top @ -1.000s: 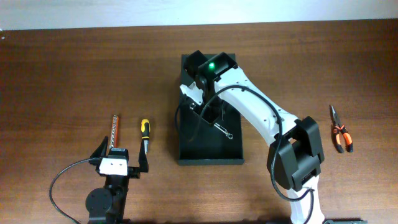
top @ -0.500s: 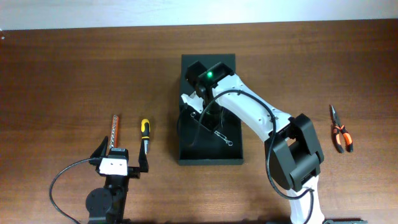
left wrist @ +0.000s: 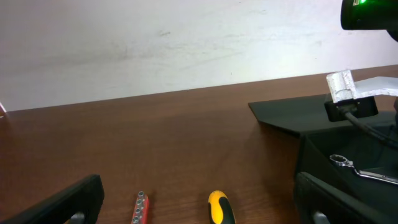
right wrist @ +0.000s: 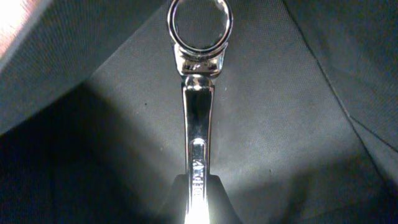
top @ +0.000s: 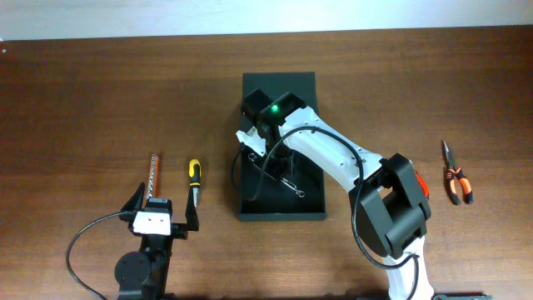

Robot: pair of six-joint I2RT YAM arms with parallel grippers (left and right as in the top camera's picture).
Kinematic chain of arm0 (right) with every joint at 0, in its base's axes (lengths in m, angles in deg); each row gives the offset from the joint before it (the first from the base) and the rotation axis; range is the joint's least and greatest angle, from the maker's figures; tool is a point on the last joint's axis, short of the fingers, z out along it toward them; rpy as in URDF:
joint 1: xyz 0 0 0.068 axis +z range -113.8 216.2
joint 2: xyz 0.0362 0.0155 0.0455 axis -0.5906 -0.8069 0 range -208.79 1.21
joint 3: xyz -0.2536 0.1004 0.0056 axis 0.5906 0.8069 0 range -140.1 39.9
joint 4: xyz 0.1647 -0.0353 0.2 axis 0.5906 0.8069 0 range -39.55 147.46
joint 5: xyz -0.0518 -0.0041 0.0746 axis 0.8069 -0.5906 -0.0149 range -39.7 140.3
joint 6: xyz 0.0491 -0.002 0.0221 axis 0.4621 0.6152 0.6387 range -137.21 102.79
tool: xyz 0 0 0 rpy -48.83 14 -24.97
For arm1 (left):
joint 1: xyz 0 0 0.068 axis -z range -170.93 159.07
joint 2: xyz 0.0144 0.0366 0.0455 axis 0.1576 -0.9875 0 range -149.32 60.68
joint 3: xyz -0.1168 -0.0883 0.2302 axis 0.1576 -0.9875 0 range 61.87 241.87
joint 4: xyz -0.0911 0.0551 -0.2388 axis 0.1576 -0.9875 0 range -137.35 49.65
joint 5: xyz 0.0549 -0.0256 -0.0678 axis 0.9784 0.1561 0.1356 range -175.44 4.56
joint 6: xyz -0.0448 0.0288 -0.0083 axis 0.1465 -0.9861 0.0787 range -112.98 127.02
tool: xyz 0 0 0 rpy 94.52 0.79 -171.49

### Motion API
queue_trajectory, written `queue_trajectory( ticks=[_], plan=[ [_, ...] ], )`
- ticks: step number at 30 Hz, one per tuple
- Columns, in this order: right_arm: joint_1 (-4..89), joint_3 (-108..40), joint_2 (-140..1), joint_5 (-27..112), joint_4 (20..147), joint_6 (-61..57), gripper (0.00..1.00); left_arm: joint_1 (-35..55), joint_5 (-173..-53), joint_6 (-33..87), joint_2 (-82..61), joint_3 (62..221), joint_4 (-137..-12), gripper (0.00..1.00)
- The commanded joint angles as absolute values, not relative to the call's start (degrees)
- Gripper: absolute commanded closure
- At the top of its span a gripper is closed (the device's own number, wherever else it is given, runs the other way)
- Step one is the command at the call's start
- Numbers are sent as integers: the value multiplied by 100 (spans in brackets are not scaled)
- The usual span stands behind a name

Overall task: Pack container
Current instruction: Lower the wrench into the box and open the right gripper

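The right gripper moves down slightly onto the container's dark bottom next and releases the wrench's handle there, as the wrench already hangs between the container's sides.
The container [top: 279, 212] is a dark box standing open at the table's middle, with its flap lid lying flat at the far end. It also shows in the left wrist view [left wrist: 292, 112]. My right gripper [top: 276, 171] reaches down inside it and is shut on the shaft of a chrome wrench [top: 293, 187]. In the right wrist view the wrench [right wrist: 199, 106] points ring end away from the jaws [right wrist: 199, 205], just above the container's dark floor [right wrist: 298, 124]. My left gripper [top: 160, 218] is open and empty near the front left edge of the table.
A yellow-and-black screwdriver [top: 193, 179] and a red bit holder [top: 152, 173] lie just ahead of my left gripper [left wrist: 196, 205]. They also show in the left wrist view, the screwdriver [left wrist: 219, 208] and the holder [left wrist: 140, 208]. Orange-handled pliers [top: 455, 177] lie at the far right.
My right arm has moved towards the front and left inside the container, carrying the wrench lower into it. The left arm has not moved.
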State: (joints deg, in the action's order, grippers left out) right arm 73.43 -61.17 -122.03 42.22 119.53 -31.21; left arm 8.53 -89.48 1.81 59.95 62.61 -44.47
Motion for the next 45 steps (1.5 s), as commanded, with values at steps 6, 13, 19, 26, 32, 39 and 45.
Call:
queue_trajectory(
  ticks=[6,13,19,26,32,39,45],
  plan=[
    [7372,-5630,-12196,4146,11634,-3178,96,816,-8906,67,6034,6237,-4471,1],
    [7370,-5326,-12196,4150,11486,-3178,96,816,-8906,69,6034,6237,-4471,1],
    [7370,-5326,-12196,4150,11381,-3178,85,816,-8906,69,6034,6237,-4471,1],
    [7367,-5355,-12194,4242,11389,-3174,55,814,-8904,69,6034,6237,-4471,1],
    [7330,-6043,-12194,4434,12008,-2981,36,816,-8904,67,6034,6237,-4471,1],
    [7145,-8286,-12190,4480,13490,-2881,10,816,-8906,69,6034,6237,-4471,1],
    [6786,-10550,-12190,4683,14784,-2660,1,814,-8906,69,6034,6237,-4471,1]
  ],
)
